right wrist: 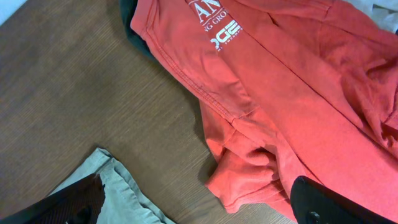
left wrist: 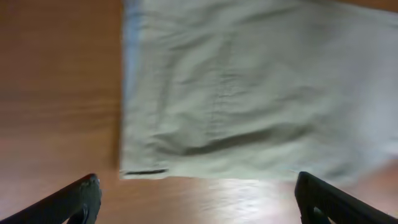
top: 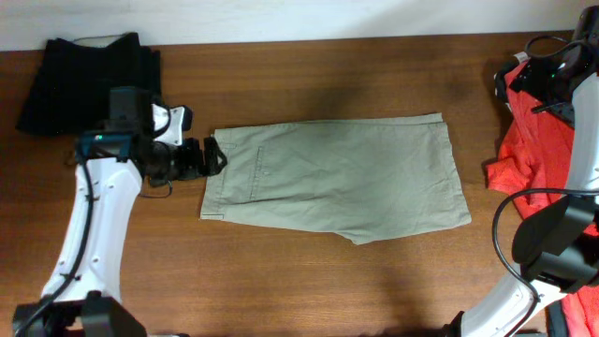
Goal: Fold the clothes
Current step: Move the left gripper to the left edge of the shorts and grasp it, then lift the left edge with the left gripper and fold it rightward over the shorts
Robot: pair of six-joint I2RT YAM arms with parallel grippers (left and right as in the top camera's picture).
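My left gripper lowers its open fingers astride the waistband's blue-lined edge [left wrist: 132, 74] below it next, since bare wood alongside leaves room for one finger.
The khaki shorts [top: 337, 178] lie flat in the middle of the table, waistband to the left. My left gripper [top: 211, 157] hovers open just off the waistband's left edge. In the left wrist view the shorts [left wrist: 249, 93] fill the upper part, and the open left gripper [left wrist: 198, 180] has only bare wood between its fingers. A crumpled red T-shirt [top: 543, 140] with white print lies at the right edge. My right gripper [top: 524, 80] stands open above it. In the right wrist view the T-shirt [right wrist: 292, 93] is to the right, and the open right gripper [right wrist: 198, 186] holds nothing. One shorts corner [right wrist: 124, 193] shows at lower left.
A folded black garment [top: 89, 80] lies at the table's back left corner, behind my left arm. Bare brown table [top: 309, 281] runs along the front of the shorts. A black cable [top: 510, 220] loops beside the right arm.
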